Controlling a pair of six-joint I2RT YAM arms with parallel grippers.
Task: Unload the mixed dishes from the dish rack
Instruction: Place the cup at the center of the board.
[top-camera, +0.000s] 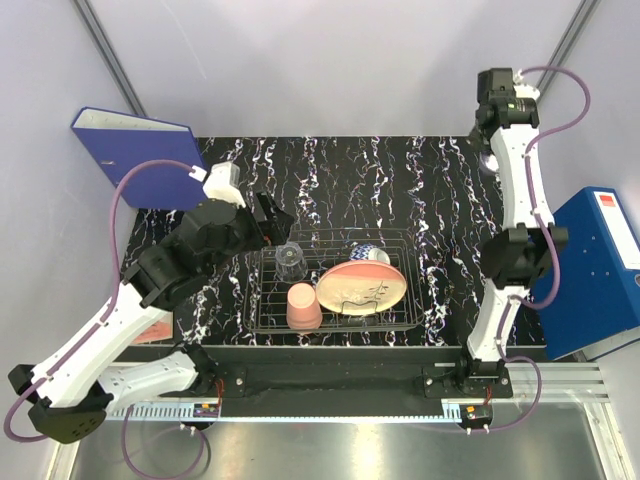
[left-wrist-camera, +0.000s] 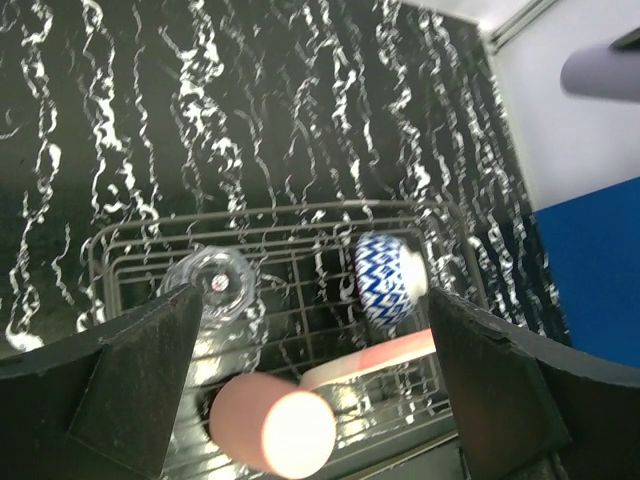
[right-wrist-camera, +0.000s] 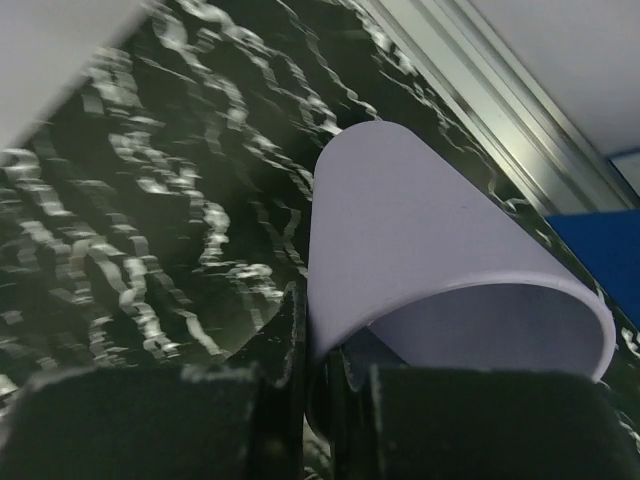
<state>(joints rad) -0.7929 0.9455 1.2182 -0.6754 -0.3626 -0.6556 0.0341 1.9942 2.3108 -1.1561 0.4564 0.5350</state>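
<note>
The bare patch of tabletop is below my right gripper, nearer my base, so my right gripper needs to move back and down to release the lavender cup's side.
The dish rack (top-camera: 258, 290) sits mid-table. It holds an upside-down pink cup (top-camera: 304, 306), an upside-down clear glass (top-camera: 290, 260), a leaning pink plate (top-camera: 362, 287) and a blue-and-white bowl (top-camera: 370, 254). My left gripper (top-camera: 272, 222) hovers open above the rack's left rear corner. In its wrist view the open left gripper (left-wrist-camera: 318, 300) frames the pink cup (left-wrist-camera: 275, 425), glass (left-wrist-camera: 215, 280), bowl (left-wrist-camera: 385, 275), plate (left-wrist-camera: 375, 355) and rack (left-wrist-camera: 130, 245). My right gripper (right-wrist-camera: 340, 350) is shut on the wall of the lavender cup (right-wrist-camera: 440, 250), over the table's far right.
A blue binder (top-camera: 140, 155) leans at the table's back left corner. A blue box (top-camera: 595, 265) stands off the right edge. The right arm (top-camera: 515, 180) reaches to the back right corner. A metal rail (top-camera: 560, 390) runs along the near edge.
</note>
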